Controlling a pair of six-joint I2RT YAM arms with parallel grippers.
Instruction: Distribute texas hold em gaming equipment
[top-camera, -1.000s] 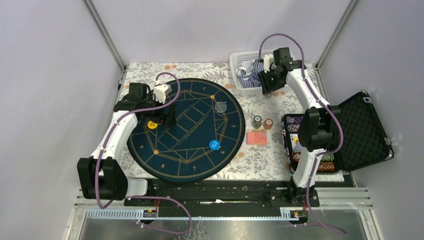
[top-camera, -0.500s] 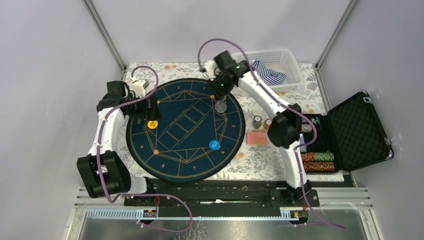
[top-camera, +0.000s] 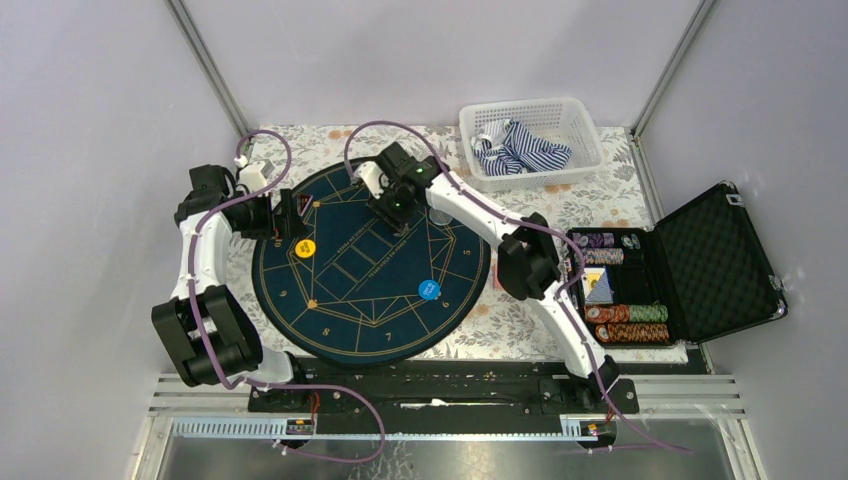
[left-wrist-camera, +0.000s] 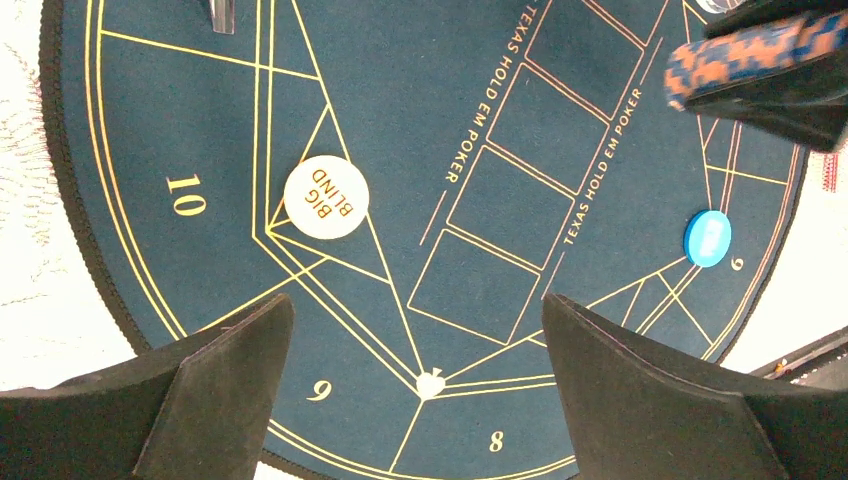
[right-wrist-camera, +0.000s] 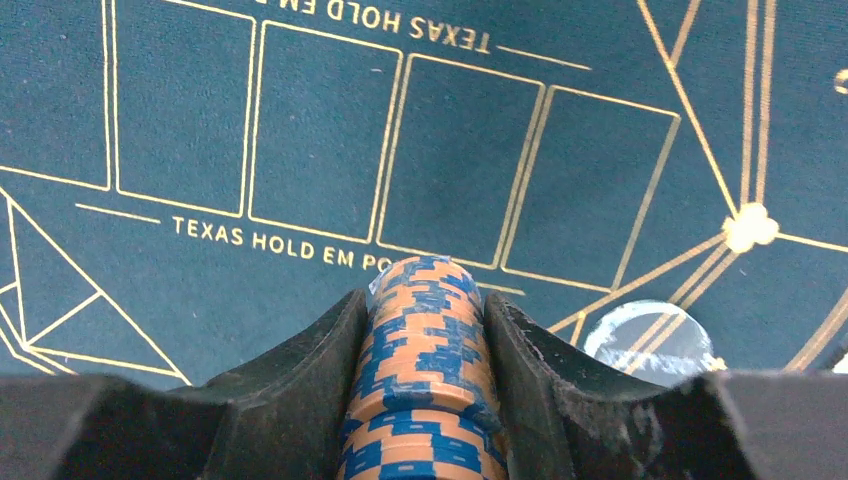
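My right gripper eases back and down next to release the stack upon the empty lettering beside the card boxes, which lies below it and slightly back.
My right gripper (top-camera: 393, 207) is shut on a stack of orange-and-blue poker chips (right-wrist-camera: 425, 360), held upright just above the middle of the navy mat (top-camera: 370, 320). The stack also shows in the left wrist view (left-wrist-camera: 752, 58). My left gripper (top-camera: 290, 215) is open and empty above the mat's left edge (left-wrist-camera: 416, 305). The orange "BIG BLIND" disc (top-camera: 305, 247) lies just in front of it (left-wrist-camera: 326, 197). The blue disc (top-camera: 428, 290) lies on the mat's near right (left-wrist-camera: 708, 238). A clear round disc (right-wrist-camera: 650, 340) lies beside the right gripper. The small chip stacks just right of the mat are hidden behind the right arm.
An open black case (top-camera: 700, 260) with rows of chips (top-camera: 628, 322) lies at the right. A white basket (top-camera: 530, 135) with striped cloth stands at the back right. The right arm reaches across the mat's right half.
The right gripper swung left from beside the basket across the mat to its middle. The left gripper drew back left, off the orange disc.
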